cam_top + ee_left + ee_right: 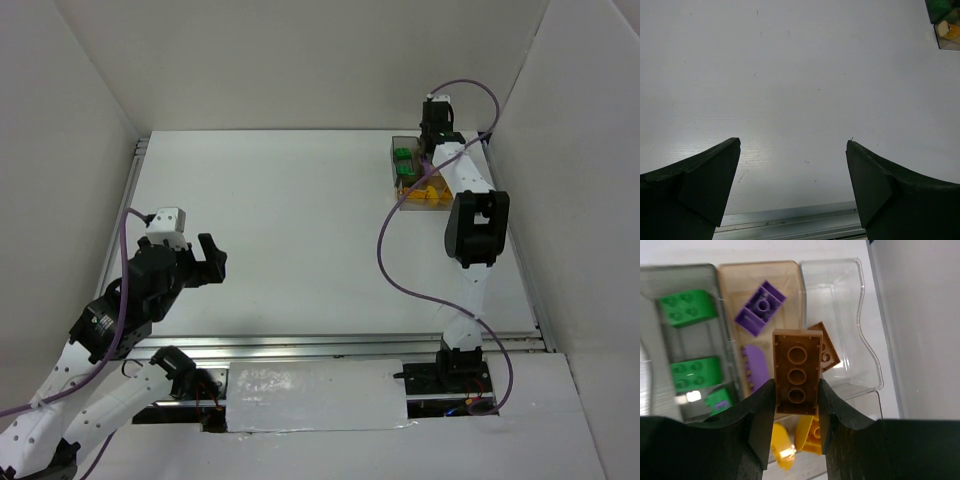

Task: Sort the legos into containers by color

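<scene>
My right gripper shifts right in the wrist view next, lowers and releases, since the section of the tray holding the matching brown lego (840,332) is below, that way.
My right gripper (797,390) is shut on a brown lego (796,371), underside up, held above the clear organiser tray (860,330). In the right wrist view the tray holds green legos (687,307) in the left compartment, purple legos (760,307) in the middle one, another brown lego (829,347) in the right one, and yellow legos (812,435) nearer me. In the top view the right gripper (436,125) is over the tray (402,190) at the far right. My left gripper (210,262) is open and empty over bare table (793,145).
White walls enclose the table on three sides. An aluminium rail (330,345) runs along the near edge. A purple cable (395,270) loops from the right arm over the table. The tray's corner shows in the left wrist view (945,25).
</scene>
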Tool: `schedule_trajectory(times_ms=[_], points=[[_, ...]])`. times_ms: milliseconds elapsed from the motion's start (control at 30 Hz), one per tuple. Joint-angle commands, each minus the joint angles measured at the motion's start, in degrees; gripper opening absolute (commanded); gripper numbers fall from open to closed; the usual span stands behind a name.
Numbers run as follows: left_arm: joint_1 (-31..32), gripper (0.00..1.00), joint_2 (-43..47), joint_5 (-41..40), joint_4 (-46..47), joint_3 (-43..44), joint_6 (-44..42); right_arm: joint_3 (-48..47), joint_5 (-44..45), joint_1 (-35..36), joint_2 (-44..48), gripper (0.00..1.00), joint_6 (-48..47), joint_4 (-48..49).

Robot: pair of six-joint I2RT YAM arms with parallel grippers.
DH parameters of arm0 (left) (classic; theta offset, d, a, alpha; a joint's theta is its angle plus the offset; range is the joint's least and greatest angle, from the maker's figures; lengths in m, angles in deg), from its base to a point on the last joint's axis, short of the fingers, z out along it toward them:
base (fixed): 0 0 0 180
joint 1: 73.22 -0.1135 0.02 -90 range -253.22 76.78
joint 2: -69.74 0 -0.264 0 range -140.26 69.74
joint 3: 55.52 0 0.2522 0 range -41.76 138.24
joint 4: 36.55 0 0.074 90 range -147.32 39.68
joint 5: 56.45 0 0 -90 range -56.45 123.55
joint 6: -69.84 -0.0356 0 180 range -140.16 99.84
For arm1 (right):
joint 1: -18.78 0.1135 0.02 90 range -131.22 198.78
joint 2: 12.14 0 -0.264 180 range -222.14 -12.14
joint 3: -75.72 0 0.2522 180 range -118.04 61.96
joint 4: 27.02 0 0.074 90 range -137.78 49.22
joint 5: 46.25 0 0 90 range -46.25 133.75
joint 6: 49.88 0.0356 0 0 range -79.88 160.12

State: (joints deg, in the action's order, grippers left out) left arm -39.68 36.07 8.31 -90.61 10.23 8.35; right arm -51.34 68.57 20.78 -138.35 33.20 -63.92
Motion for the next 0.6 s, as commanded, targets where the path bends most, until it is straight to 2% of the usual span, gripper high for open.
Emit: schedule_trajectory(times_ms=[0,100,467,567], points=[[-0.1,0.99,0.3,-0.3,1.7,-0.2,-0.7,-4.5,2.6,-1.6,-3.0,0.00,-3.2,3.0],[0.2,1.00,0.0,-0.1,1.8,-0.3,-0.7,-4.3,4.5,-3.3,-4.3,0.00,-4.7,3.9],[0.9,1.00,-1.4,0.3,1.9,-0.3,-0.9,-5.7,3.1,-7.3,-6.5,0.00,-3.3,3.8],[1.0,1.00,-1.6,0.1,1.6,-0.3,-0.9,-5.4,3.1,-7.4,-7.4,0.08,-2.9,4.0]])
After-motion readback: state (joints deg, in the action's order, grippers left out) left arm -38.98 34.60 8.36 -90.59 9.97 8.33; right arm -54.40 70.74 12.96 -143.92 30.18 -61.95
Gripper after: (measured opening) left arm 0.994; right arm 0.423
